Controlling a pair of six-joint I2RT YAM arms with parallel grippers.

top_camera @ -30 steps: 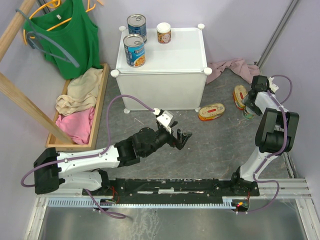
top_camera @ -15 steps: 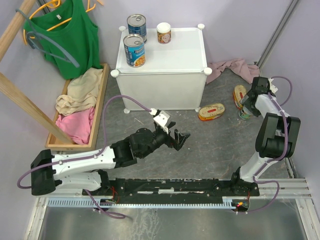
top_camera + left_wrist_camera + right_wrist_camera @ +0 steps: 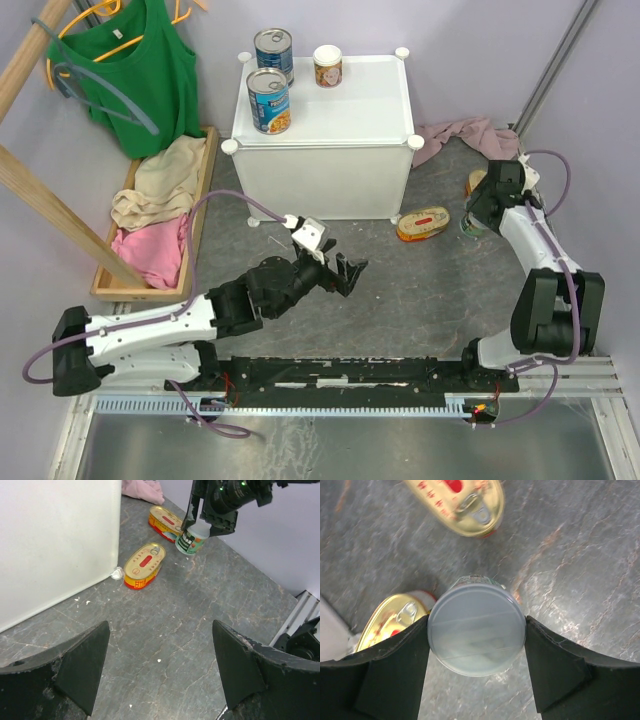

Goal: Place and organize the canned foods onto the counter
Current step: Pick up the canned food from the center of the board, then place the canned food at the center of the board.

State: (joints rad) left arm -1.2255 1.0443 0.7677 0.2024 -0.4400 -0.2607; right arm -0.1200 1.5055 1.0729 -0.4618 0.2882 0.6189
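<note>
My left gripper is open and empty near the middle in the top view, so it should next move left to make room while my right gripper carries its small white-topped can there, onto the bare floor before the counter, to release it.
On the white counter (image 3: 340, 115) stand two tall blue-labelled cans (image 3: 273, 50) (image 3: 268, 100) and one small white-topped can (image 3: 327, 66). My right gripper (image 3: 480, 208) (image 3: 476, 630) is shut on the other small white-topped can (image 3: 476, 631) (image 3: 191, 539) at the floor right of the counter; whether it is off the floor I cannot tell. Two gold oval tins lie on the floor beside it, one near the counter's corner (image 3: 423, 223) (image 3: 144, 565) and one farther right (image 3: 476, 183) (image 3: 165, 520). My left gripper (image 3: 350, 272) (image 3: 160, 645) is open and empty over bare floor in front of the counter.
A wooden tray (image 3: 200, 200) of clothes stands left of the counter, with a green top (image 3: 140, 70) on a hanger above it. A pink cloth (image 3: 465, 135) lies on the floor behind the tins. Purple walls close in on the right.
My right gripper has moved left, towards the counter, with the small can in it. My left gripper has drawn a little to the left, still open.
</note>
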